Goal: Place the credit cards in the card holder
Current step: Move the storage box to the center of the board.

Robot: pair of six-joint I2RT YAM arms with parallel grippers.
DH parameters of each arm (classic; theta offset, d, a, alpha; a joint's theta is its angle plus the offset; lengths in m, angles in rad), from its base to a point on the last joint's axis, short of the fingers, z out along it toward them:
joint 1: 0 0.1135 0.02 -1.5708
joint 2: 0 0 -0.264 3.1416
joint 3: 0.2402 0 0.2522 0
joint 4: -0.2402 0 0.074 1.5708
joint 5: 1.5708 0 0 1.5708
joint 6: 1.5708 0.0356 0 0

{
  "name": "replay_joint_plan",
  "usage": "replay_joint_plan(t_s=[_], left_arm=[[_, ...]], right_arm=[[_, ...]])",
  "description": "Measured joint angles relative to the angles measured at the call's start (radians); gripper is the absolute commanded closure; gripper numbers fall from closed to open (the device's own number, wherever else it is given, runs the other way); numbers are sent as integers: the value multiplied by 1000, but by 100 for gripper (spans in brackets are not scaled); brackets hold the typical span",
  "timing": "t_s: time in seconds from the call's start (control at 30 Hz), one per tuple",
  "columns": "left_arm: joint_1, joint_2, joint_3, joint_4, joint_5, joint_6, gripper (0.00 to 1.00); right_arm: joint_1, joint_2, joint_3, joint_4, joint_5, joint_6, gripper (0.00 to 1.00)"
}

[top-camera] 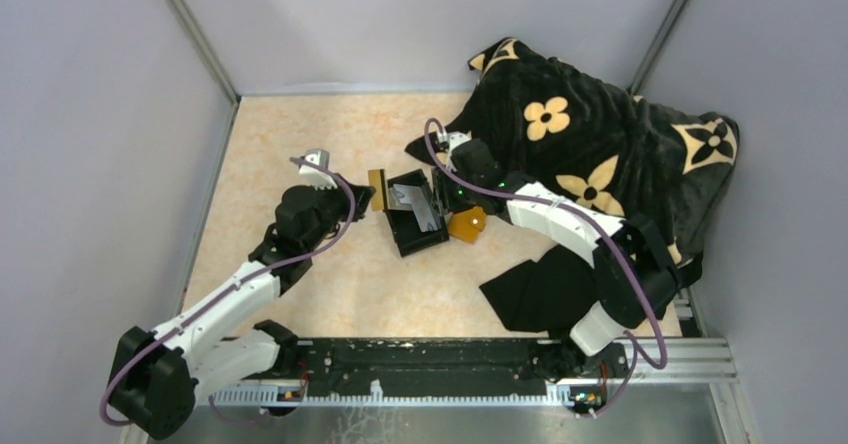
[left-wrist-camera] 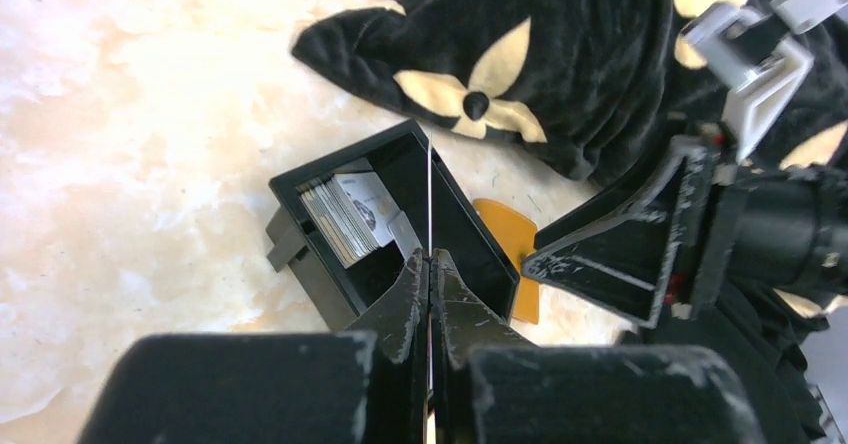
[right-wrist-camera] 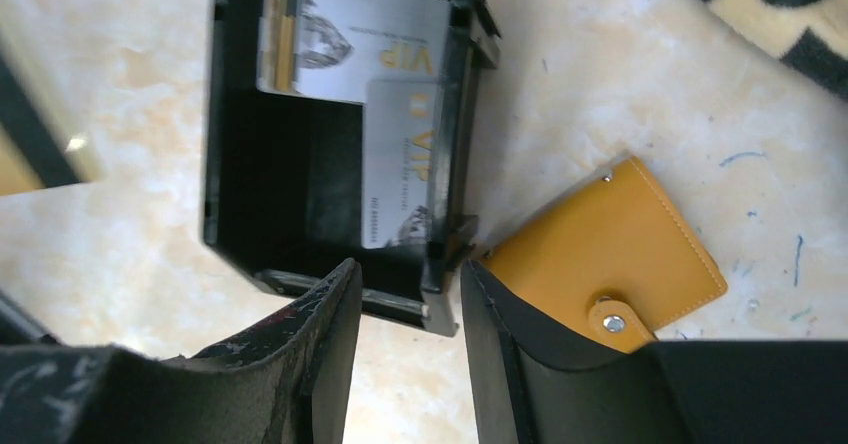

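Next, my right gripper will lower with open fingers astride the box's side nearest the card holder and close there, because the box stands tight against that card holder.
A black open box [top-camera: 418,226] holds several pale credit cards [right-wrist-camera: 350,39], and one silver card [right-wrist-camera: 398,159] leans against its wall. The orange-tan card holder [right-wrist-camera: 612,249] lies on the table right beside the box, its snap tab showing; it also appears at card holder [top-camera: 467,224]. My left gripper [left-wrist-camera: 430,257] is shut on a golden-tan credit card [top-camera: 377,184], held upright at the box's left side and seen edge-on as a thin line in the left wrist view. My right gripper [right-wrist-camera: 408,269] hovers open over the box's near corner with nothing between its fingers.
A black blanket with tan flowers [top-camera: 590,134] fills the back right. A flat black cloth [top-camera: 540,289] lies by the right arm's base. Grey walls close in on the left and right, and a metal rail [top-camera: 450,364] runs along the front edge.
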Motion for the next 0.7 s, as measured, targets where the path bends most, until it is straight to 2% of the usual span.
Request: replay_joint_plan(t_s=[0.27,0.5,0.6,0.7], left_arm=[[0,-45,0,-37,-93,-20,100],[0,-60,-9,-42,-122,-31,100],[0,-71,-16,-47,-132,-39,100],[0,-85,-23,-53,-148,-48,100]], right_arm=[[16,132,61,-38,104,-39,58],[26,215,85,-42,127,-42,63],[32,246,108,-46,134,-42,69],[43,279,140,-52,146,-42,79]])
